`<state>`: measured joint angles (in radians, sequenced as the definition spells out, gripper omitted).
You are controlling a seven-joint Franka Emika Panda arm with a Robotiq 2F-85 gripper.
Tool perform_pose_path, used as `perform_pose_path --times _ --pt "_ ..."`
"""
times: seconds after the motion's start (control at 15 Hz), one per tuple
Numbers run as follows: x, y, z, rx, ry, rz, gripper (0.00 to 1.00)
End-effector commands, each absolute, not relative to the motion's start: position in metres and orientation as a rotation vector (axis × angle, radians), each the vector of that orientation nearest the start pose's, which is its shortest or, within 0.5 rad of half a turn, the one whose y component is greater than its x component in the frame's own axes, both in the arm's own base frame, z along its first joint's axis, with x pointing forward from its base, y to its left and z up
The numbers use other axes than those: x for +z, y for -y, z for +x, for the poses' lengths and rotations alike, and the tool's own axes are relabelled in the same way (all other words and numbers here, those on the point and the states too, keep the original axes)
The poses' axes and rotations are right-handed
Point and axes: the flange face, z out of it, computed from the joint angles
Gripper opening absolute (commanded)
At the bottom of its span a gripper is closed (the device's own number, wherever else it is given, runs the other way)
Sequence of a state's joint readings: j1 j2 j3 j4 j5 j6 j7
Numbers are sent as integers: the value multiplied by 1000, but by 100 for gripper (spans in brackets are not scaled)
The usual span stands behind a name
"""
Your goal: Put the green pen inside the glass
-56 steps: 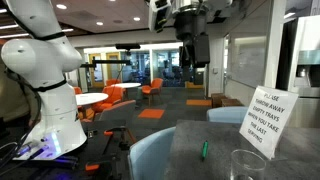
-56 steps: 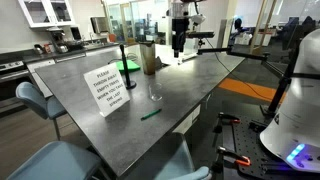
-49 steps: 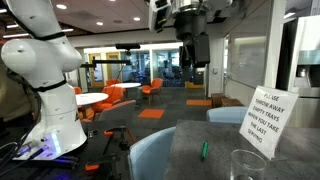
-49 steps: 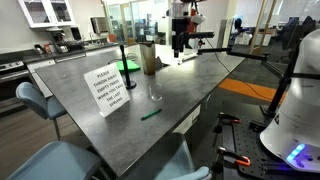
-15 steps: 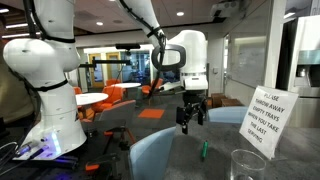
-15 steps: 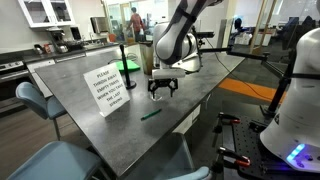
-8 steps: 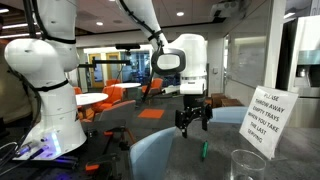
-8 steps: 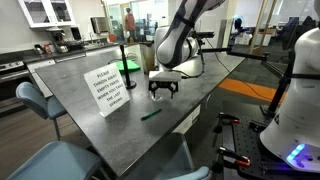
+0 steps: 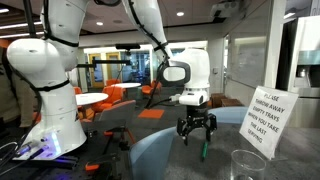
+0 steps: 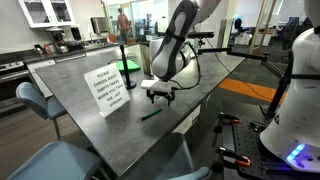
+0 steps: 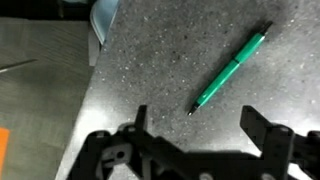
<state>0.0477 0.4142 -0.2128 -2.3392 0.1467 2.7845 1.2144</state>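
My gripper lowers its open fingers on either side of the green pen's tip end (image 9: 204, 156) (image 11: 202, 101) next.
The green pen (image 11: 230, 70) lies flat on the grey speckled table and also shows in both exterior views (image 9: 203, 150) (image 10: 151, 114). My gripper (image 11: 200, 125) is open and empty, jaws spread wide, and hovers low over the table just short of the pen's tip. In both exterior views the gripper (image 9: 197, 131) (image 10: 160, 97) hangs close above the tabletop beside the pen. The clear glass (image 9: 247, 165) stands on the table near the bottom right corner of an exterior view, apart from the pen.
A white printed sign (image 9: 270, 115) (image 10: 108, 88) stands on the table. A blue-grey chair (image 9: 150, 155) sits at the table's edge. The table edge (image 11: 95, 60) runs close to the gripper's left in the wrist view.
The arm has come down from high above to just over the table, then lowered further and closer to the pen in the last second. The pen and glass have not moved.
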Motion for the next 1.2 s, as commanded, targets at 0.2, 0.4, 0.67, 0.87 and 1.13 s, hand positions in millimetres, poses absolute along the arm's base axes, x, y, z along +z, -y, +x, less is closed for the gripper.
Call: perform_pose_path --times 0.2,0.4,0.67,0.87,1.13 --pt "137 101 530 -45 -2283 -2165 100" --pt "123 104 536 -18 -2307 -2141 100" --pt "114 106 542 -6 -2316 -2131 74" --pt "112 106 547 -12 -2317 -2133 44" --pt "117 105 551 -26 -2302 -2136 13"
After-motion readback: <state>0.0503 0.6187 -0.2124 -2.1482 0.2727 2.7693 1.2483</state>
